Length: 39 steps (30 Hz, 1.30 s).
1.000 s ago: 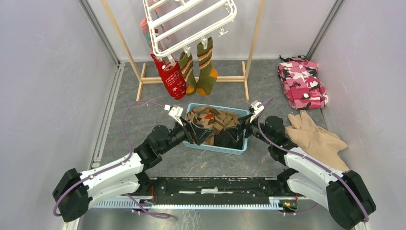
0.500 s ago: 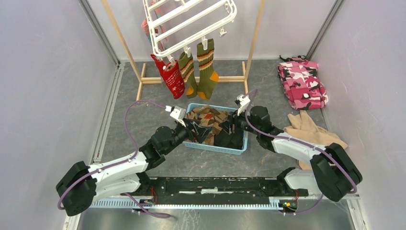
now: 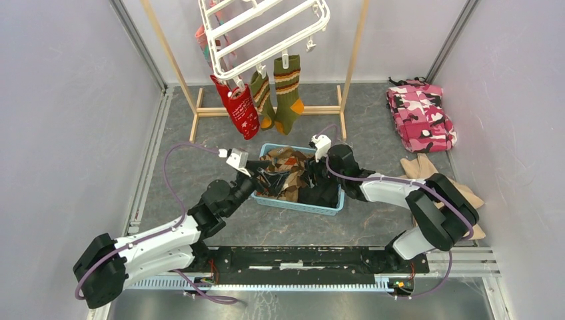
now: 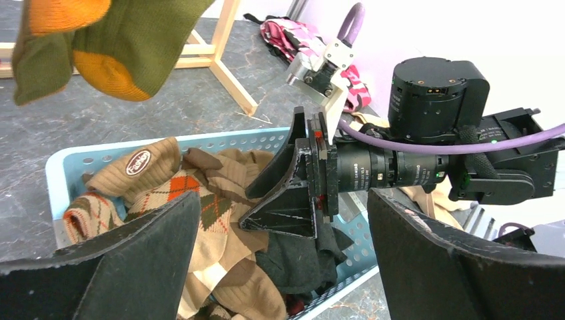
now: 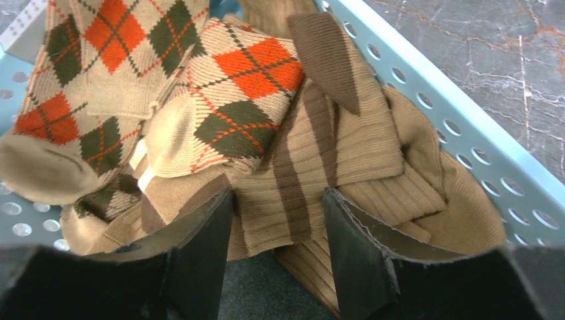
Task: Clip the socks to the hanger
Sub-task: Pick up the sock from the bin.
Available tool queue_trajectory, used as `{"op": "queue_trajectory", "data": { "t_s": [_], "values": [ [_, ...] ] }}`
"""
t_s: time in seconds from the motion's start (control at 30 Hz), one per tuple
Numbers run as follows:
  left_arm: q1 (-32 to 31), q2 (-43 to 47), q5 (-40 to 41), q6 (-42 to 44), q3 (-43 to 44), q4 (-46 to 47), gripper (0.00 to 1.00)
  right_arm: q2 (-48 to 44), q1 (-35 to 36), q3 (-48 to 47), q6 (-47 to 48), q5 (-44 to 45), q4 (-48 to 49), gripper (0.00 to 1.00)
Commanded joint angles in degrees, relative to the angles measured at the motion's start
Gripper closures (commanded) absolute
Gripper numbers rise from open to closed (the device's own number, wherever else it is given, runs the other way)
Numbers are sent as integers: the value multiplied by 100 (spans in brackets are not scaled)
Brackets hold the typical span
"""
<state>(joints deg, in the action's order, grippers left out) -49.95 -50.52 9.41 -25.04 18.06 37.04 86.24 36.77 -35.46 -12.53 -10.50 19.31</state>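
Observation:
The robot will bring its left gripper outward and down, toward the left in the wrist view, onto the argyle sock's end by the basket's side (image 4: 87,215), which lies uncovered.
The white hanger (image 3: 266,27) hangs at the top, with a red sock (image 3: 238,110) and two olive socks (image 3: 280,97) clipped to its near rim. More socks (image 3: 290,170), tan and argyle, lie in the light blue basket (image 3: 330,208). My left gripper (image 3: 264,181) is wide open over the pile (image 4: 200,220), empty (image 4: 280,267). My right gripper (image 3: 313,177) is open low in the basket, its fingers (image 5: 200,253) on either side of a tan sock with a brown stripe (image 5: 293,180), its tips (image 5: 276,247) at that sock. The right gripper also shows in the left wrist view (image 4: 293,193).
A light wooden frame stand (image 3: 200,107) holds the hanger. A pink camouflage cloth (image 3: 421,113) lies at the back right and a beige cloth (image 3: 466,197) lies right of the basket, under my right arm. The basket wall (image 5: 466,133) is close beside my right fingers.
My right gripper has moved left, deeper over the sock pile in the basket. My left gripper has shifted slightly left. The clipped socks swing a little.

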Motion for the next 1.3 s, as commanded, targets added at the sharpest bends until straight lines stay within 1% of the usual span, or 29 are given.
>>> {"op": "queue_trajectory", "data": {
  "t_s": [0.0,0.1,0.13,0.2,0.23,0.3,0.37,0.5,0.57,0.73,0.83,0.93,1.03,1.1,1.2,1.27],
  "values": [
    [15,122,309,183,-169,150,0,115,10,-215,310,501,-162,46],
    [25,166,367,137,-190,-81,0,-20,14,-98,241,230,17,64],
    [21,180,426,97,-182,-270,0,-136,8,-27,222,226,90,69],
    [25,220,501,-35,-200,-518,0,-446,14,90,244,299,128,84],
    [21,254,475,-86,-222,-604,0,-644,12,132,259,347,139,89],
    [21,319,371,-208,-306,-627,0,-1036,14,234,314,399,150,95],
    [22,438,220,-318,-431,-531,0,-1432,12,348,355,452,153,97],
    [26,645,-13,-539,-608,-323,1,-2122,7,510,521,497,88,98],
    [22,704,-196,-511,-662,-182,2,-2366,4,599,603,447,93,98],
    [21,749,-335,-458,-581,-326,3,-2966,-1,809,819,330,162,96],
    [21,782,-359,-447,-523,-447,4,-3304,1,951,953,580,199,91],
    [21,816,-183,-337,-379,-747,5,-2991,5,772,1096,1155,-248,89],
    [21,767,120,-56,-68,-1236,8,-2272,1,576,1071,1149,-543,86],
    [21,649,340,159,283,-1760,12,-1901,1,533,1057,1104,-619,79],
    [21,304,743,451,934,-2727,19,-1593,-3,450,1069,1310,-769,69],
    [24,32,1007,632,1363,-3377,20,-1578,-2,443,1069,1461,-810,61]
  ]
}}
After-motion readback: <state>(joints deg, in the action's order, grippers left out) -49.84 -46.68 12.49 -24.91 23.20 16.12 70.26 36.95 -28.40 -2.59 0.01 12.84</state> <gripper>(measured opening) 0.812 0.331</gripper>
